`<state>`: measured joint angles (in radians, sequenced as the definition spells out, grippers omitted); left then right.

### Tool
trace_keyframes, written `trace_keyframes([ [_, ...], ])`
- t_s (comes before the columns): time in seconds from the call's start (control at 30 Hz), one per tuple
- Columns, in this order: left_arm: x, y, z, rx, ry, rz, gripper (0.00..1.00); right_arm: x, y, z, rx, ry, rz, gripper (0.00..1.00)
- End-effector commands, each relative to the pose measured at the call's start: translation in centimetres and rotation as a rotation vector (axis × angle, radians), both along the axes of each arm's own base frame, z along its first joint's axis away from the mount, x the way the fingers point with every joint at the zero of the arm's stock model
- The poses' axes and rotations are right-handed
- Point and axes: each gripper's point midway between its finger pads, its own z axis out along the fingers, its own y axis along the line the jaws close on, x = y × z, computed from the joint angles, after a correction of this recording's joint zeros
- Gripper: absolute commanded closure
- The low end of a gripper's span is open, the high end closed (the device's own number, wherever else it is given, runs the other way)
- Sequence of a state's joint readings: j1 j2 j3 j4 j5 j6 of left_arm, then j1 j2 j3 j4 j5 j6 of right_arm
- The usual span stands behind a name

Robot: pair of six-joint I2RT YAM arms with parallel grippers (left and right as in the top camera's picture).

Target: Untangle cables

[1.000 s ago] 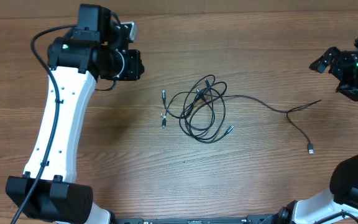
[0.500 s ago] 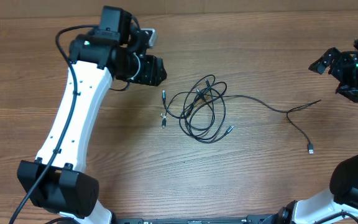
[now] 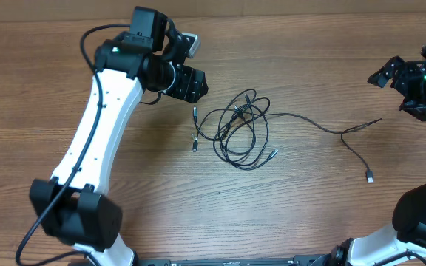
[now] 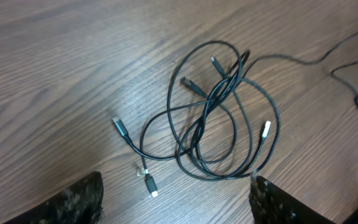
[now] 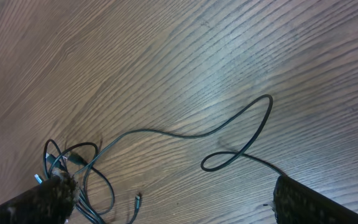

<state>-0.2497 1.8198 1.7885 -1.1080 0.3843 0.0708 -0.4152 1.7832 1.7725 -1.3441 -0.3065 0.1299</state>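
My left gripper goes to the right in the overhead view and down onto the black cable's far bunched crossing [image 3: 257, 111] [image 4: 234, 77] next, because several cable parts run close together there.
The cables [image 3: 239, 114] lie as a loose tangle of thin black loops in the middle of the wooden table [image 3: 139, 192]. One long strand [image 3: 309, 120] trails right from the tangle and ends in a silver-tipped plug [image 3: 370, 177]. My left gripper [image 3: 188, 83] hovers just up-left of the tangle, open and holding nothing. In the left wrist view the tangle [image 4: 219, 96] lies ahead of the open left gripper [image 4: 176, 186], and a small plug [image 4: 151, 185] sits between the fingers' line. My right gripper [image 3: 413, 83] hangs open at the far right, apart from the cables. In the right wrist view the strand [image 5: 179, 134] curls into a loop.
The left arm's white link [image 3: 95, 140] slants across the left part of the table, with its thick black lead [image 3: 87, 44] arching behind it. The right arm's dark base [image 3: 420, 214] stands at the lower right corner.
My left arm has swung right toward the tangle and its jaws have opened from nearly shut. The right arm and the cables have not moved.
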Motion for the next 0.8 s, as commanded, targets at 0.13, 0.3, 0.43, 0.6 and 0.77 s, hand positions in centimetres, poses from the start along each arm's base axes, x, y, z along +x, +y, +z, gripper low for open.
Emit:
trace_keyframes([
  [0.13,0.7,-6.7,-4.6,-0.146,0.023,-0.266,0.26,0.4,-0.1,0.4,-0.017,-0.024,0.005,0.00],
  [0.3,2.4,-11.5,-7.0,-0.199,-0.045,-0.340,0.38,0.5,-0.2,0.4,-0.020,-0.030,0.006,0.00],
  [0.43,3.6,-15.1,-9.5,-0.201,-0.047,-0.274,0.41,0.5,-0.2,0.4,-0.020,-0.030,0.005,0.00],
  [0.6,4.0,-16.9,-14.0,-0.095,-0.040,-0.198,0.48,0.5,-0.2,0.4,-0.019,-0.029,0.005,0.00],
  [0.77,4.3,-16.3,-16.8,-0.018,0.000,-0.107,0.70,0.5,-0.2,0.4,-0.019,-0.030,0.006,0.00],
])
